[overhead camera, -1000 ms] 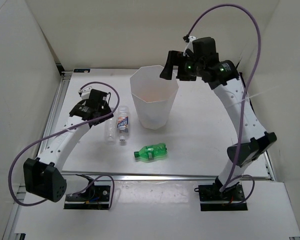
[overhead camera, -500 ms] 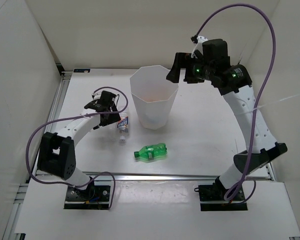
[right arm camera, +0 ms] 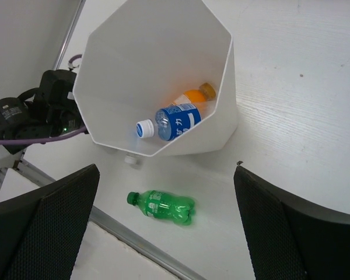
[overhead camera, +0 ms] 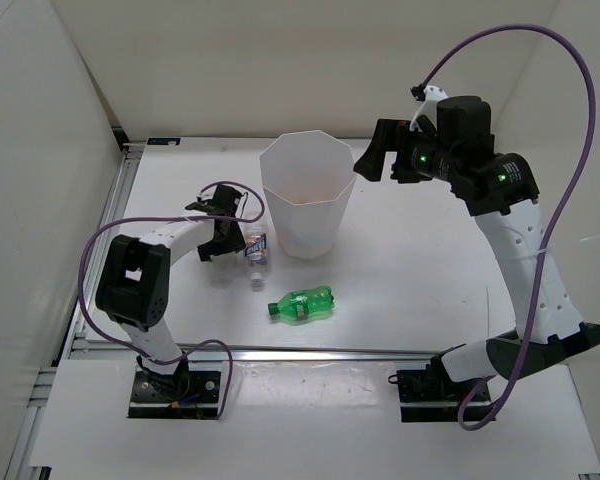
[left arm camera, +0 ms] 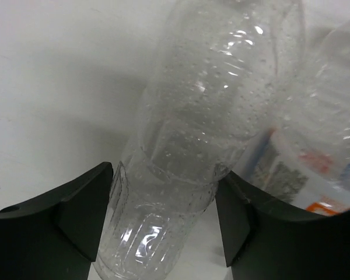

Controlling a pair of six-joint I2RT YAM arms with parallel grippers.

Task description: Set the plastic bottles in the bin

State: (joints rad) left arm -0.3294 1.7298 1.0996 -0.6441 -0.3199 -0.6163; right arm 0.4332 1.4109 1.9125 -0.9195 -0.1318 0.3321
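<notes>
The plain clear bottle goes up over the bin's rim next for release, since the bin's opening (overhead camera: 308,174) is above my left gripper and to its right in the top view.
The white bin (overhead camera: 308,200) stands mid-table. In the right wrist view the bin (right arm camera: 221,76) holds the orange bottle (right arm camera: 195,94) and the blue-labelled bottle (right arm camera: 174,121). The green bottle (overhead camera: 302,304) lies on the table in front of the bin, also in the right wrist view (right arm camera: 163,206). The plain clear bottle (left arm camera: 186,146) is held in the closed fingers of my left gripper (left arm camera: 163,227), with the white-labelled bottle (left arm camera: 315,157) close beside it. My left gripper (overhead camera: 220,238) sits low, left of the bin. My right gripper (overhead camera: 373,160) is open and empty, high by the bin's right rim.
The white-labelled bottle (overhead camera: 255,252) lies close against the bin's left side. White walls enclose the table on three sides. A metal rail (overhead camera: 310,351) runs along the near edge. The left arm's purple cable (overhead camera: 110,235) loops beside it.
My left gripper has moved right and down and now holds the plain clear bottle. My right gripper has moved right, away from over the bin.
</notes>
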